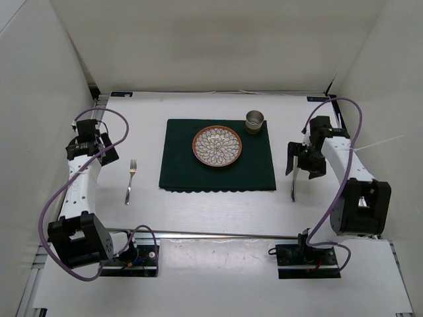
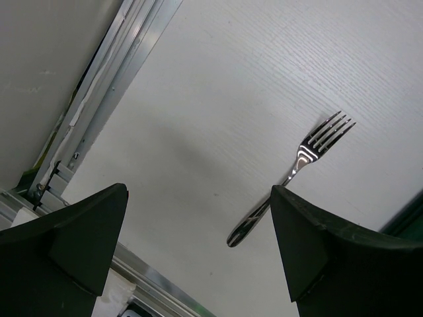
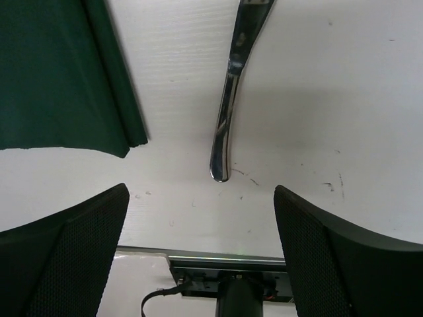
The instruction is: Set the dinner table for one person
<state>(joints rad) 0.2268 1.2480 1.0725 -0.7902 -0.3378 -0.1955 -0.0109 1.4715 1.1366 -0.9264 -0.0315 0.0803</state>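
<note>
The utensil's slim handle is lined up between my open fingers. My right gripper needs to move down toward the tabletop next and close across the handle's middle (image 1: 294, 184) (image 3: 226, 122).
The white dinner table (image 1: 205, 214) carries a dark green placemat (image 1: 182, 165) with a patterned plate (image 1: 217, 146) on it and a small metal cup (image 1: 255, 121) at its far right corner. A fork (image 1: 130, 180) lies left of the mat, tines pointing away; it also shows in the left wrist view (image 2: 297, 173). A metal utensil (image 1: 293, 189) lies right of the mat, and its handle shows in the right wrist view (image 3: 226, 119). My left gripper (image 1: 109, 150) is open and empty, above the table left of the fork. My right gripper (image 1: 299, 168) is open and empty above the utensil.
White walls close in the table on the left, back and right. An aluminium rail (image 2: 99, 86) runs along the left edge. A metal bar (image 1: 218, 233) and the two arm bases (image 1: 307, 257) sit at the near edge. The mat's corner (image 3: 59, 72) lies left of the utensil.
</note>
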